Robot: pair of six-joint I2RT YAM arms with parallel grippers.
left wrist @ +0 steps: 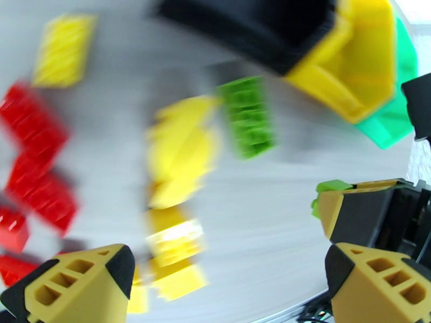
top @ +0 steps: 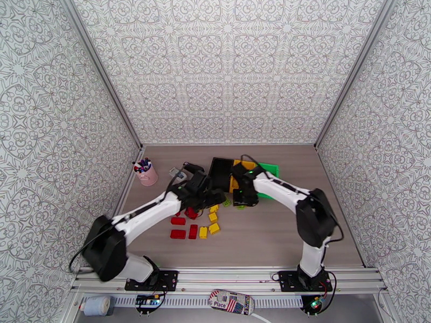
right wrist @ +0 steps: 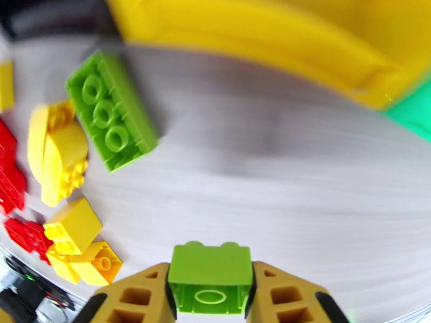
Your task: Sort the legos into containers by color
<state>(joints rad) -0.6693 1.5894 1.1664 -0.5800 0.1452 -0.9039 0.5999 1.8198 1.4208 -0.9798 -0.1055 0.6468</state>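
Note:
I should next raise my right gripper outward until it is over the green bin (top: 269, 170) beside the yellow bin, and release the lime green lego there because the colors match.
My right gripper (right wrist: 210, 300) is shut on a lime green lego (right wrist: 210, 275), just above the table in front of the yellow bin (right wrist: 269, 33); the green bin (right wrist: 415, 111) is at the right edge. A second green lego (right wrist: 110, 111) lies flat to its left, beside yellow legos (right wrist: 56, 149) and red legos (right wrist: 11, 173). In the top view the right gripper (top: 245, 202) is by the black bin (top: 221, 169), yellow bin (top: 235, 183) and green bin (top: 269, 170). My left gripper (left wrist: 226, 286) is open over yellow legos (left wrist: 180, 146), with nothing between its fingers.
A pink pen cup (top: 146, 173) stands at the back left and a small white box (top: 175, 172) sits near it. Red legos (top: 178, 227) and yellow legos (top: 209, 230) lie loose in front of the left gripper (top: 202, 197). Patterned walls close the table on three sides.

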